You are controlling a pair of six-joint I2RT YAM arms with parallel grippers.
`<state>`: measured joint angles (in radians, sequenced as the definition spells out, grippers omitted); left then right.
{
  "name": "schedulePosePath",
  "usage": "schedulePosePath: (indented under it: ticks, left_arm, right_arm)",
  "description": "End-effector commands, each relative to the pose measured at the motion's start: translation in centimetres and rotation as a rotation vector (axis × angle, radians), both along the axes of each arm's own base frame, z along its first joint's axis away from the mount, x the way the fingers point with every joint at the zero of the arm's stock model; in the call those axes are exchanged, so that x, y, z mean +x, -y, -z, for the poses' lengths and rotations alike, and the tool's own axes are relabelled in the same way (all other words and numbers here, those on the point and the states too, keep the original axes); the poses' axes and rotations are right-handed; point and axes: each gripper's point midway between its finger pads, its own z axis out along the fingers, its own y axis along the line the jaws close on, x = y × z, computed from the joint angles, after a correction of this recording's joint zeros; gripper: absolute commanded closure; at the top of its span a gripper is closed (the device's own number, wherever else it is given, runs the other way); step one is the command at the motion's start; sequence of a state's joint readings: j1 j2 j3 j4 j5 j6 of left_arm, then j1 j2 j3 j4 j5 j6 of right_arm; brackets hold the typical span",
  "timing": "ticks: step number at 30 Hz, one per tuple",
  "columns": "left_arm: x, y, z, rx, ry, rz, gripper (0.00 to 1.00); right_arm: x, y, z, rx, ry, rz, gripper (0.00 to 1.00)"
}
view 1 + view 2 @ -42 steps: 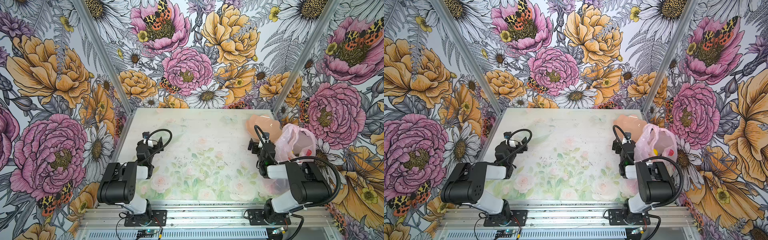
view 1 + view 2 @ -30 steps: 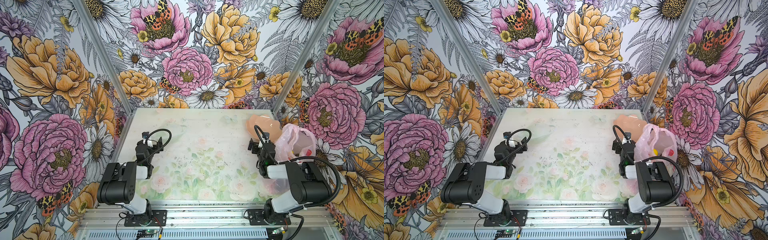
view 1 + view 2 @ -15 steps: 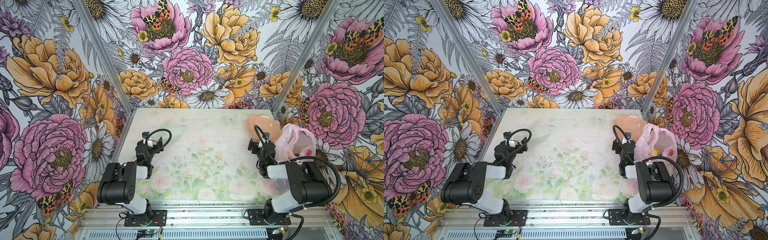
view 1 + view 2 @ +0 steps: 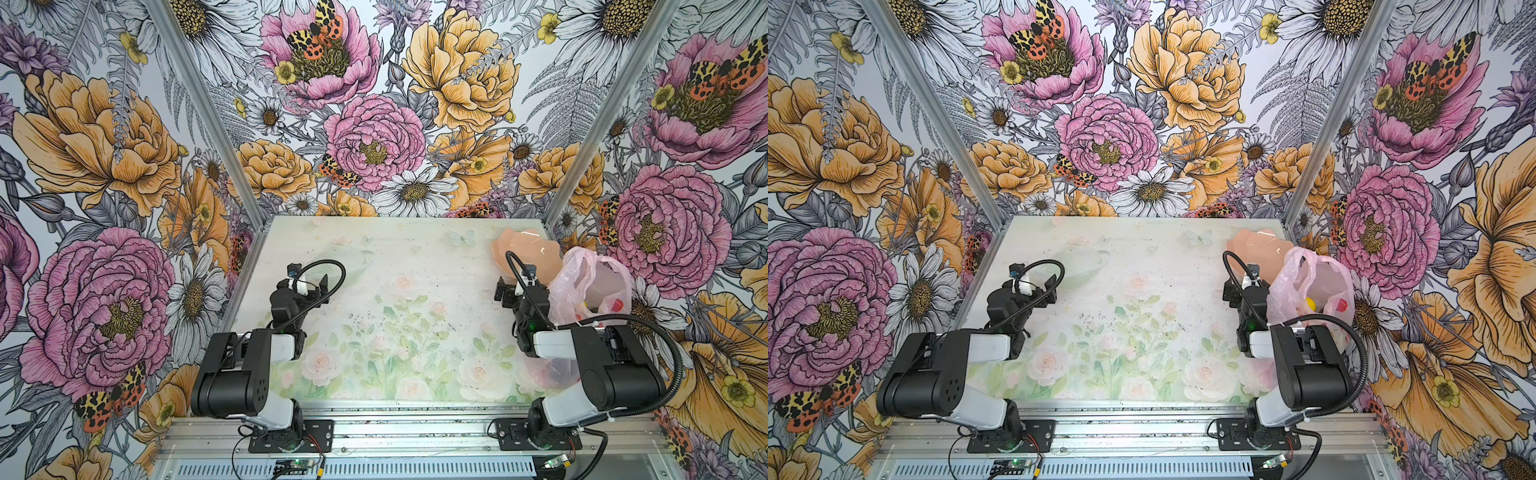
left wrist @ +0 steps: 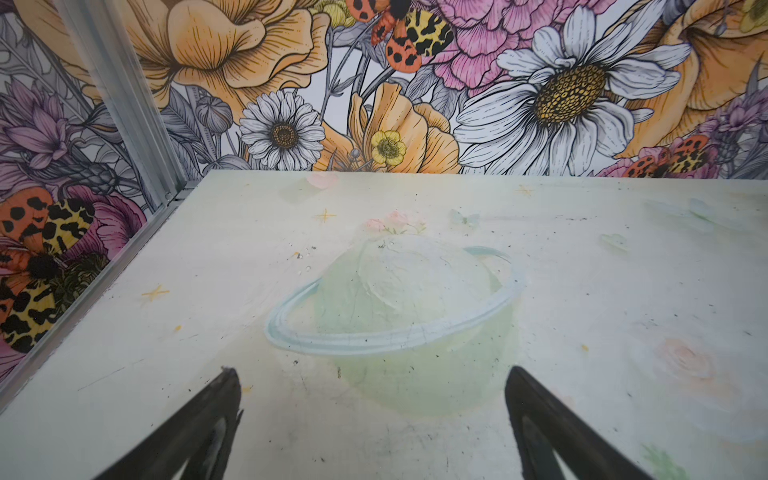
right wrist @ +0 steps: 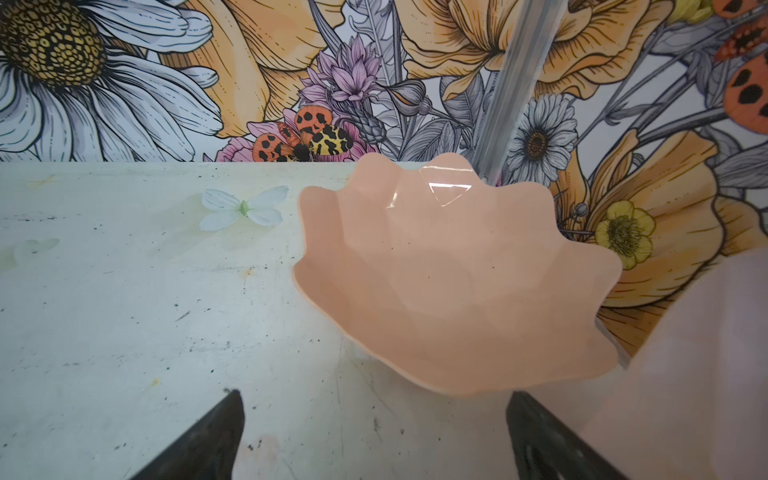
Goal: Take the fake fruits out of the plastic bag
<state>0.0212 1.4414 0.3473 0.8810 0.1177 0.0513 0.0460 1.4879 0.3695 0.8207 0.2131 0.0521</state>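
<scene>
The film of the bag's rim by the bowl sticks upright between the gripper and the side, so my right gripper needs to go up and swing across onto that film next.
The plastic bag (image 4: 590,282) (image 4: 1308,282), pink and crinkly, stands at the table's right edge against the wall, its mouth gaping upward. Through the film I make out one yellow fake fruit (image 4: 1310,303) beside red print; the other fake fruits are hidden. My right gripper (image 4: 517,286) (image 4: 1241,291) (image 6: 374,399) hovers open just left of the bag, with nothing between its fingers. In the right wrist view the bag (image 6: 706,374) shows as a pale pink blur. My left gripper (image 4: 306,282) (image 4: 1034,286) (image 5: 372,374) stands open and empty over the table's left side.
A peach petal-edged bowl (image 4: 519,249) (image 4: 1258,245) (image 6: 457,282) sits empty at the back right, just behind the right gripper and touching the bag. Flower-printed walls and aluminium posts (image 4: 582,124) close in the table (image 4: 395,291) on three sides.
</scene>
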Motion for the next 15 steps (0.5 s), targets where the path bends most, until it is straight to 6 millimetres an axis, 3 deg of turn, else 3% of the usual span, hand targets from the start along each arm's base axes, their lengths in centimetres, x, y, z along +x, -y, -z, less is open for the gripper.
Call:
schedulePosePath:
  ticks: [1, 4, 8, 12, 15]
  left_arm:
    - [-1.2, 1.1, -2.9, 0.061, 0.056, 0.018, 0.01]
    - [-2.2, 1.9, -6.2, 0.069, 0.106, -0.045, 0.01]
    - [-3.4, -0.4, -9.8, -0.148, 0.125, -0.264, 0.01]
    - [-5.2, -3.7, -9.2, -0.438, 0.001, -0.523, 0.01]
    - [-6.6, -3.8, -7.9, -0.537, -0.052, -0.581, 0.01]
  right_arm:
    - [-0.5, -1.5, -3.5, -0.082, 0.074, -0.028, 0.01]
    - [-1.4, -3.1, -6.5, -0.114, 0.125, -0.047, 0.01]
    - [-2.0, -2.9, -11.5, 0.081, 0.146, 0.013, 0.01]
    - [-3.1, -4.3, -15.7, 0.241, 0.127, -0.053, 0.00]
    - [-5.3, -5.1, -17.2, 0.341, 0.144, -0.131, 0.00]
